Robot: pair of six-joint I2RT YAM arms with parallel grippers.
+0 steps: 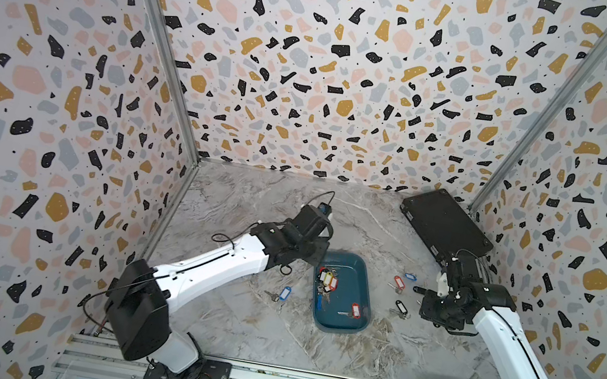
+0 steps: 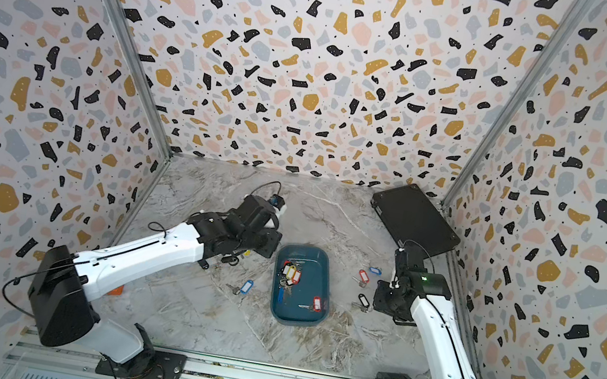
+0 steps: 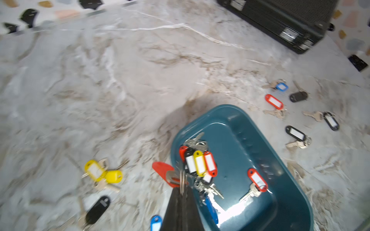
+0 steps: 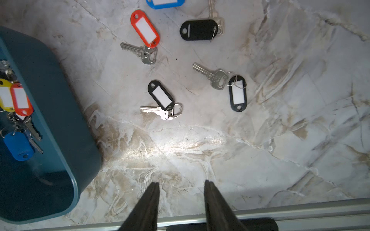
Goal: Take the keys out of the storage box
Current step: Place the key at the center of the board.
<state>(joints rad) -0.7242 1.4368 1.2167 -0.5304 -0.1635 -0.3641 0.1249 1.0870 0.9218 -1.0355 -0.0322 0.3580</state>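
Observation:
My left gripper draws back, away from the box (image 1: 353, 290), and down next to release the ring, as clear table (image 1: 254, 312) beside the blue-tagged key lies below and back.
The storage box (image 1: 353, 290), a shallow teal tray, lies mid-table in both top views (image 2: 311, 291). Inside it, a bunch of the keys (image 3: 200, 163) with red, yellow, black and blue tags sits by its left wall, and a single red-tagged key (image 3: 257, 180) lies apart. My left gripper (image 3: 182, 191) is at the box's left rim, shut on the ring of a key with a red tag (image 3: 161, 170), which hangs outside the rim. Right of the box, my right gripper (image 4: 182, 184) stands open over bare table with nothing between its fingers.
Loose tagged keys lie on the table: red (image 1: 398, 282), blue (image 1: 409, 277) and black (image 1: 400, 307) ones right of the box, a blue one (image 1: 284, 293) to its left, and yellow ones (image 3: 96, 170). A flat black case (image 1: 443, 223) sits at the back right.

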